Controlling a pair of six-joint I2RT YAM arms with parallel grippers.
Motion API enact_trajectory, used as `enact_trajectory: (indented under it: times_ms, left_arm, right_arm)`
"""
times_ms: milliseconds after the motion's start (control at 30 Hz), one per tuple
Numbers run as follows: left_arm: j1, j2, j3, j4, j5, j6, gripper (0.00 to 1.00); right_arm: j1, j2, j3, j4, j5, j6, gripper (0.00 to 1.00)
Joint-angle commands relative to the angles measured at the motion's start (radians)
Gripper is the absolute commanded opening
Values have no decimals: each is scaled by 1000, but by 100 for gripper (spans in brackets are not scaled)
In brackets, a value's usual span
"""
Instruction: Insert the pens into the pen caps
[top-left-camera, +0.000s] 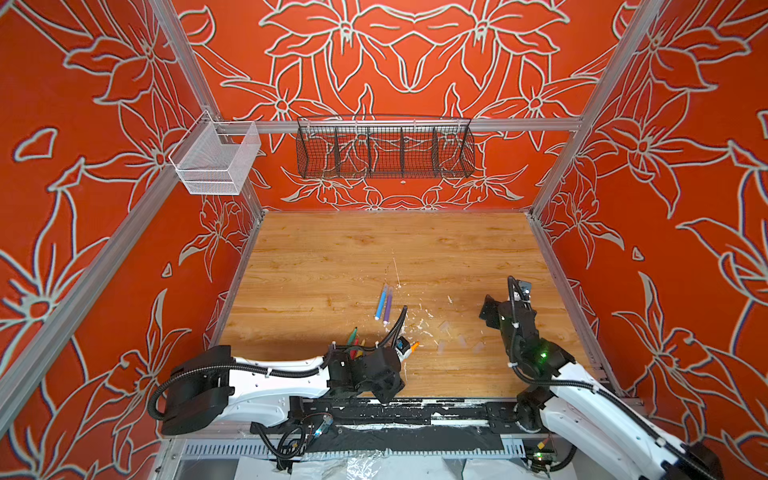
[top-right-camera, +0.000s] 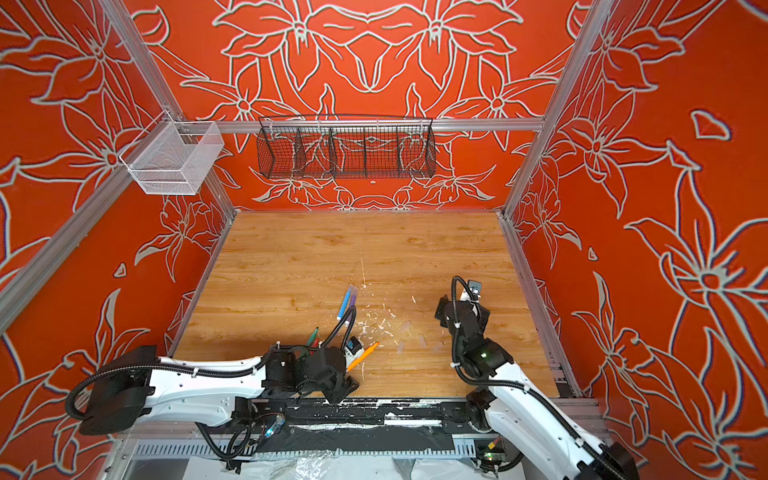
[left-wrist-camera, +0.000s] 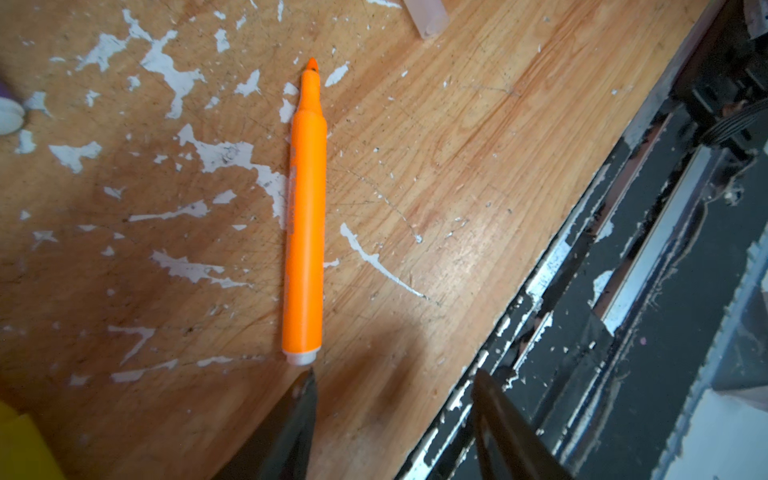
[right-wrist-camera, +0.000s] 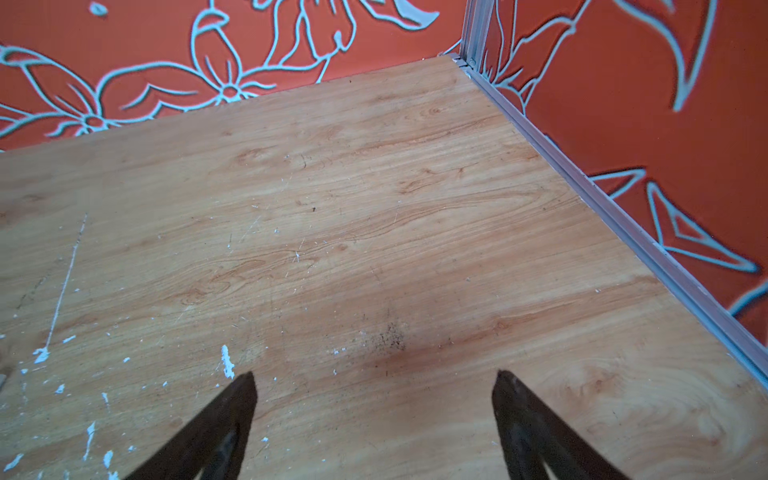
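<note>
My left gripper next lowers its open fingers outward past the pen's white plug to straddle the orange pen's body (top-right-camera: 364, 354) (left-wrist-camera: 306, 228), lying flat below and outward.
An uncapped orange pen (left-wrist-camera: 305, 216) lies flat on the wooden table, its white plug just off one fingertip of my left gripper (left-wrist-camera: 395, 376). That gripper is open and empty, low by the table's front edge (top-left-camera: 387, 397). Blue (top-left-camera: 380, 302) and purple (top-left-camera: 388, 308) pens lie side by side mid-table. Green (top-left-camera: 352, 334), red and yellow pens lie partly hidden behind the left wrist. Several clear pen caps (top-left-camera: 445, 327) (top-right-camera: 422, 340) are scattered between the arms. My right gripper (right-wrist-camera: 374, 382) hangs open over bare wood, right of the caps (top-left-camera: 490, 309).
White paint flecks (left-wrist-camera: 166, 70) cover the wood around the orange pen. A black and silver rail (left-wrist-camera: 623, 291) runs along the table's front edge. A black wire basket (top-left-camera: 386, 151) hangs on the back frame and a white mesh basket (top-left-camera: 216, 160) on the left side frame.
</note>
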Motion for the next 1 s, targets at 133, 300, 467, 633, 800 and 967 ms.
enact_trajectory:
  times_ms: [133, 300, 467, 633, 800, 967]
  left_arm:
    - [-4, 79, 47, -7, -92, 3, 57]
    - [-1, 122, 91, -56, -199, -18, 58]
    - [21, 196, 136, -73, -205, -6, 57]
    - [58, 291, 187, -77, -180, 10, 52]
    - [80, 362, 215, -85, -157, 1, 40]
    - [84, 374, 212, -90, -141, -4, 26]
  right_arm:
    - [-4, -79, -41, 1, 10, 23, 93]
    - [-5, -9, -13, 8, -3, 16, 93]
    - [-3, 61, 17, 11, -15, 11, 91]
    - [-4, 95, 30, 17, -15, 8, 91]
    - [-4, 106, 34, 19, -23, 5, 91]
    - [-5, 106, 33, 19, -23, 5, 91]
